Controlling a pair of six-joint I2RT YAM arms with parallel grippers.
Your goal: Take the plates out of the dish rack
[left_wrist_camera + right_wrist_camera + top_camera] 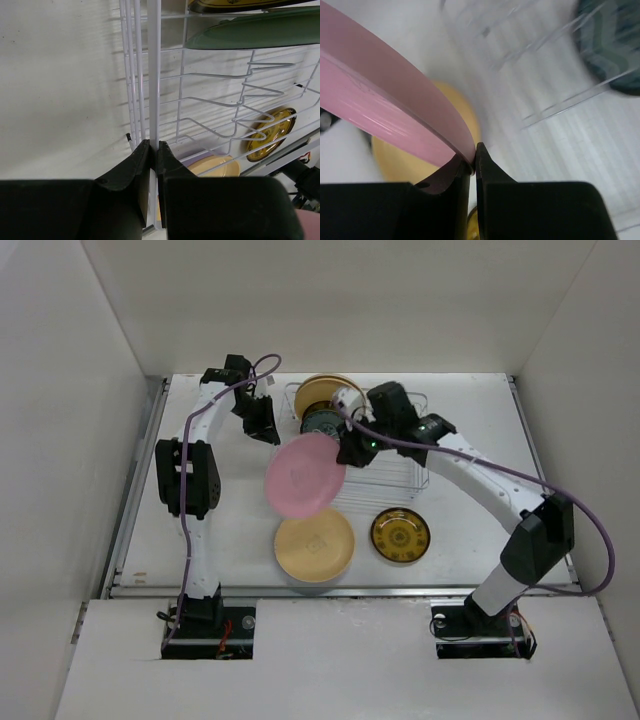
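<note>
I should move my right gripper back and down next, lay the pink plate (303, 476) on the yellow-orange plate (314, 545) and let go of the pink plate's rim. The yellow-orange plate lies flat and empty, so it can take the pink plate.
The silver wire dish rack (392, 452) stands at the back middle of the table. A cream plate (325, 392) and a teal patterned plate (322, 422) stand upright at its far end. My right gripper (350, 452) is shut on the rim of a pink plate (303, 476) and holds it tilted in the air, over the rack's front left corner and above a yellow-orange plate (314, 545). In the right wrist view my right gripper (474, 152) pinches the pink plate's (385, 100) edge. My left gripper (268, 430) is shut on the rack's left side wire (154, 75).
A dark brown-gold plate (400, 536) lies flat on the table in front of the rack, right of the yellow-orange plate. A sliver of lavender (192, 156) shows under the yellow-orange plate (215, 165). White walls enclose the table on three sides.
</note>
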